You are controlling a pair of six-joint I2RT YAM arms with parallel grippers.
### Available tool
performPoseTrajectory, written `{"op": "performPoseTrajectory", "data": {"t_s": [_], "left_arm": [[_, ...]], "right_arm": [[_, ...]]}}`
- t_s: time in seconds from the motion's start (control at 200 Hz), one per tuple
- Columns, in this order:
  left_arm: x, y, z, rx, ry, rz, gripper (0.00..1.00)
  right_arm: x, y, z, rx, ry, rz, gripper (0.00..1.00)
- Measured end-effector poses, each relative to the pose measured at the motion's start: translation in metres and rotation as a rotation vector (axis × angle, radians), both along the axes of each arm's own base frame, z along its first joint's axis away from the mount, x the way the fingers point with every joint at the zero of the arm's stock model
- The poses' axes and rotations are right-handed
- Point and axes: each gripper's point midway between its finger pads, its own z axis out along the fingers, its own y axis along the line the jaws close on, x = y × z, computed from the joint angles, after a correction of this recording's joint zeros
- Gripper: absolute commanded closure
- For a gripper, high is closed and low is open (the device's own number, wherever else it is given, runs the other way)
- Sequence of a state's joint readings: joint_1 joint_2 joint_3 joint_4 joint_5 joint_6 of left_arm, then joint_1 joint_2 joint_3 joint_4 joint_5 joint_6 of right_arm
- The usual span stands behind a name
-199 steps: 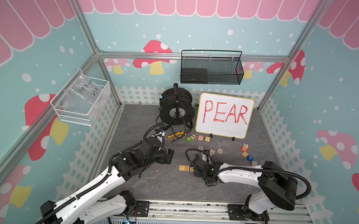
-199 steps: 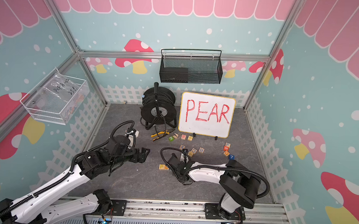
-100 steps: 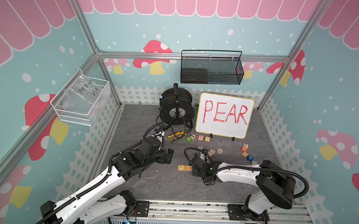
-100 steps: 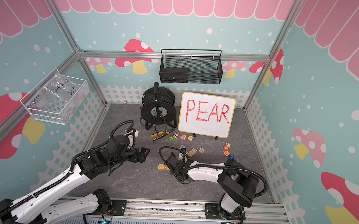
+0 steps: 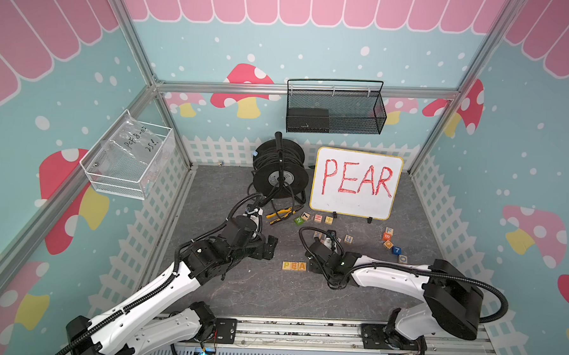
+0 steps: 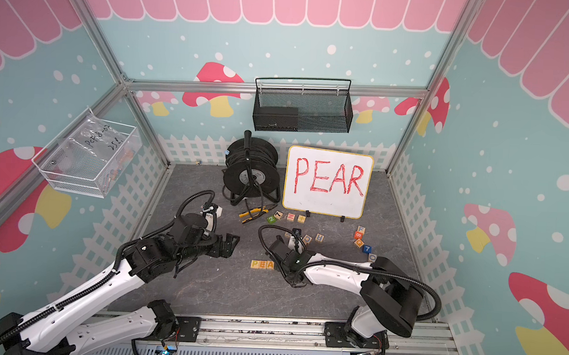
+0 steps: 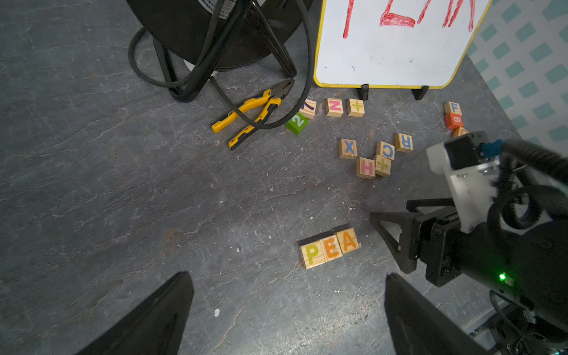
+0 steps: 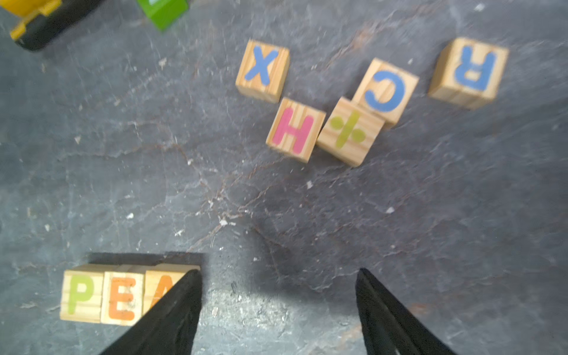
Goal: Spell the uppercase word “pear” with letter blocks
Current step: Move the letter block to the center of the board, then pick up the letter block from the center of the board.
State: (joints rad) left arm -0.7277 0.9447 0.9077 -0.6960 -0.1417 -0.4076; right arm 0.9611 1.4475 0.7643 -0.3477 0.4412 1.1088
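My right gripper moves outward past the C next and lowers its open fingers around the R block to close, since the row (image 5: pixel 294 266) stops at PEA.
Three letter blocks, P (image 7: pixel 312 253), E (image 7: pixel 331 248) and A (image 7: pixel 349 241), lie touching in a row on the grey floor; in both top views the row (image 5: pixel 294 266) (image 6: pixel 262 264) reads PEA. The blue R block (image 8: pixel 470 72) (image 5: pixel 348 239) lies apart, farther back to the right, with its letter upside down. My right gripper (image 8: pixel 278 272) (image 5: pixel 314 267) is open and empty just right of the A (image 8: pixel 163 285), one finger beside it. The left gripper (image 7: pixel 287 276) (image 5: pixel 270 247) hangs wide open and empty, left of the row.
Loose blocks X (image 8: pixel 262 70), H (image 8: pixel 295 129), a division sign (image 8: pixel 349 132) and C (image 8: pixel 385 90) cluster near the R. Yellow pliers (image 7: pixel 249 118), a black cable reel (image 5: pixel 280 173), the PEAR whiteboard (image 5: pixel 355 183) and more blocks (image 5: pixel 392 244) stand behind.
The right arm has shifted a little beside the PEA row, and its wrist view is blurred by motion. The left arm has moved slightly right, and the PEA row has been nudged slightly left.
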Motion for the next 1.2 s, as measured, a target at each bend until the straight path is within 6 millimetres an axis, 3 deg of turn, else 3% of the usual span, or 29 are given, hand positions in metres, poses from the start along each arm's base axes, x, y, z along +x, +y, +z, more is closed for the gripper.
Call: {"op": "performPoseTrajectory", "data": {"t_s": [0.22, 0.365, 0.535, 0.681, 0.901, 1.201], "left_arm": [[0.001, -0.017, -0.005, -0.02, 0.024, -0.064, 0.01], [0.005, -0.027, -0.01, -0.008, 0.048, -0.095, 0.01], [0.016, -0.047, 0.002, -0.019, 0.043, -0.151, 0.01], [0.024, -0.064, 0.012, -0.04, 0.033, -0.204, 0.01], [0.031, -0.08, 0.0, -0.028, 0.063, -0.251, 0.0], [0.032, -0.089, -0.011, -0.028, 0.089, -0.284, 0.0]], "right_arm": [[0.029, -0.037, 0.039, 0.042, -0.09, -0.105, 0.17], [0.043, -0.064, 0.047, 0.035, -0.111, -0.178, 0.2], [0.054, -0.095, 0.038, -0.004, -0.089, -0.259, 0.23], [0.062, -0.109, 0.024, -0.035, -0.051, -0.282, 0.28], [0.076, -0.129, 0.0, -0.053, 0.005, -0.321, 0.33], [0.087, -0.124, -0.016, -0.04, 0.027, -0.281, 0.34]]}}
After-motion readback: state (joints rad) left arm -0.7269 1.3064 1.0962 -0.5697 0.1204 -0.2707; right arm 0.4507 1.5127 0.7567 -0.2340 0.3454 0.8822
